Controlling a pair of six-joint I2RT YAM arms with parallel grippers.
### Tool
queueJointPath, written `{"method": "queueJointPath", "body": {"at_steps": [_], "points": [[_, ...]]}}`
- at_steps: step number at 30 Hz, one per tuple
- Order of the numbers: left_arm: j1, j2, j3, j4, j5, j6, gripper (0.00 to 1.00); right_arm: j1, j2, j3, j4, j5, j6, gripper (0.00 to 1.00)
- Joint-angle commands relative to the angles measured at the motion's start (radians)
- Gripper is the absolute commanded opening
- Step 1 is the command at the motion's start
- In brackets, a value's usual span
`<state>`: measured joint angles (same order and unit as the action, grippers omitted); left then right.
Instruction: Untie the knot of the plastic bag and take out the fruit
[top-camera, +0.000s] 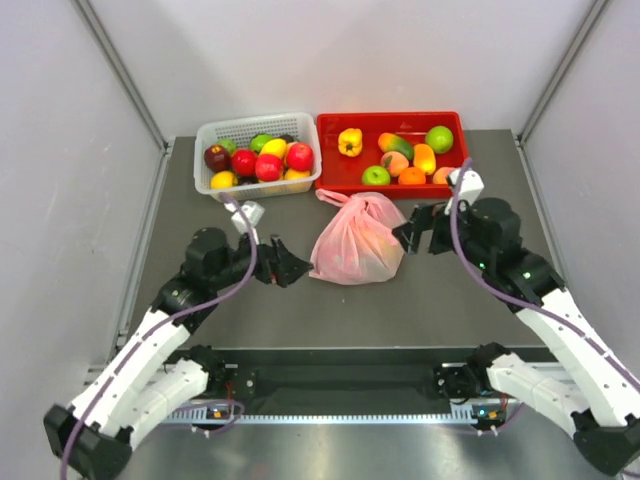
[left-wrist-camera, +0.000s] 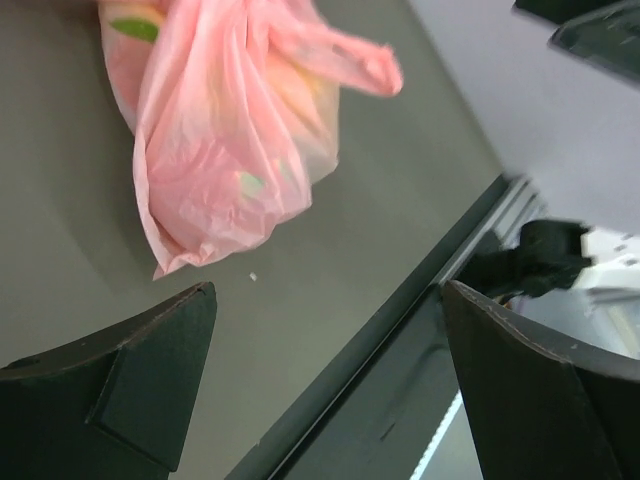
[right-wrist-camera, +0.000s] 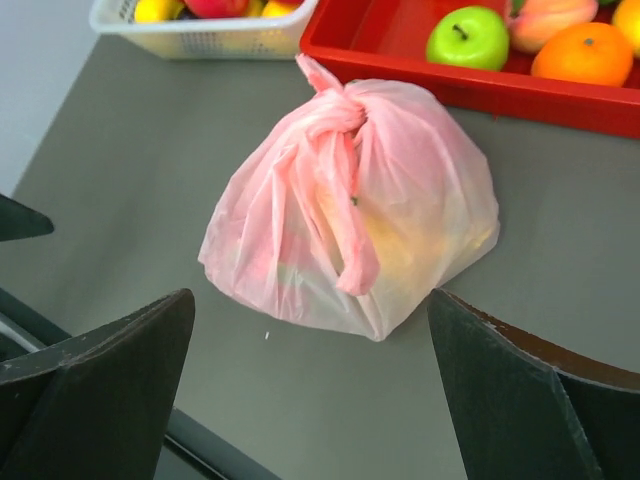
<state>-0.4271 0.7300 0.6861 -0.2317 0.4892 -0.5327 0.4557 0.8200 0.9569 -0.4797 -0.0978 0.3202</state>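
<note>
My left gripper will move outward over the bag and onto the near fold of the knot (top-camera: 350, 213), because that fold is outward from my left gripper and to its right in the top view.
The pink plastic bag (top-camera: 357, 243) sits tied shut on the grey table, just in front of the red tray. Its knot (right-wrist-camera: 335, 113) is bunched at the top, with one handle tail (right-wrist-camera: 355, 255) hanging down the front. The fruit shows only as yellow and green tints (right-wrist-camera: 440, 230) through the plastic. My left gripper (top-camera: 290, 265) is open just left of the bag and holds nothing; in the left wrist view (left-wrist-camera: 328, 290) the bag (left-wrist-camera: 225, 130) lies beyond its fingertips. To the right of the bag my right gripper (top-camera: 410, 228) is also open and empty, and the right wrist view (right-wrist-camera: 310, 297) faces the bag (right-wrist-camera: 350, 210).
A white basket (top-camera: 258, 120) full of toy fruit stands at the back left. The red tray (top-camera: 390, 116) with more fruit stands at the back right, its front wall (right-wrist-camera: 560, 100) close behind the bag. Grey walls enclose the table on three sides.
</note>
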Motion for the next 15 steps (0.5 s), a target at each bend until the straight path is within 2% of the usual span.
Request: {"method": "queueJointPath", "body": {"at_steps": [1, 3, 8, 15], "points": [[-0.161, 0.098, 0.082, -0.007, -0.232, 0.095, 0.99, 0.096, 0.03, 0.066, 0.024, 0.228, -0.021, 1.0], [-0.209, 0.216, 0.165, -0.026, -0.375, 0.131, 0.99, 0.106, 0.025, 0.043, 0.041, 0.219, -0.003, 1.0], [-0.234, 0.442, 0.321, 0.005, -0.516, 0.249, 0.99, 0.109, -0.044, -0.012, 0.018, 0.24, 0.01, 1.0], [-0.236, 0.765, 0.501, 0.077, -0.5, 0.332, 0.88, 0.109, -0.143, -0.075, -0.028, 0.259, 0.008, 1.0]]}}
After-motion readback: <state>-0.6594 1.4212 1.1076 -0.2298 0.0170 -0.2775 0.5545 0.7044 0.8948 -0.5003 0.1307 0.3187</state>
